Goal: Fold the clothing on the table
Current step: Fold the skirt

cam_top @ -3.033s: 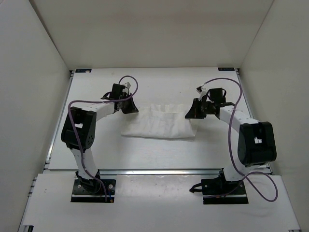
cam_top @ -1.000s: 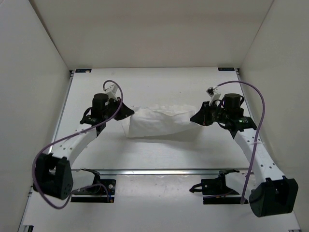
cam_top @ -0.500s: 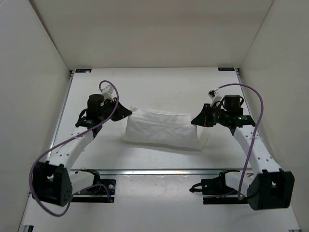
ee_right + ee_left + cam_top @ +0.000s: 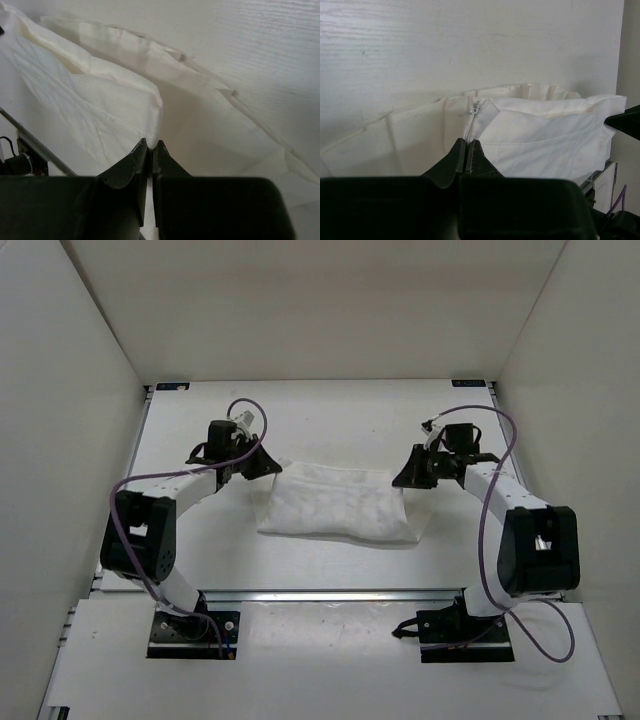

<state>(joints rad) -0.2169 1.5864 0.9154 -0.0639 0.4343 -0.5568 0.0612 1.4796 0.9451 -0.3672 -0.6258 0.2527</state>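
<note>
The clothing's pinched corner is still hanging above the spread layer, so next the left gripper will lower the corner onto that layer (image 4: 277,475) (image 4: 462,126) and then let it go.
The clothing (image 4: 338,502) is a wrinkled white fabric piece lying in a wide band across the middle of the table (image 4: 330,415). My left gripper (image 4: 272,469) is shut on the clothing's far left corner. In the left wrist view the black fingertips (image 4: 459,148) pinch a seam of the clothing (image 4: 545,135). At the far right corner my right gripper (image 4: 399,478) is shut as well. The right wrist view has that gripper (image 4: 150,145) pinching a folded edge of the clothing (image 4: 75,100), with more layers spread on the table beyond.
White walls enclose the table on three sides. A metal rail (image 4: 330,594) runs along the near edge, with both arm bases (image 4: 195,632) (image 4: 465,632) bolted in front of it. Purple cables loop above each wrist.
Both arms still reach out over the table toward the clothing. The grippers carried the clothing's corners slightly apart, and the fabric is now stretched between them, its near edge slightly closer to the bases.
</note>
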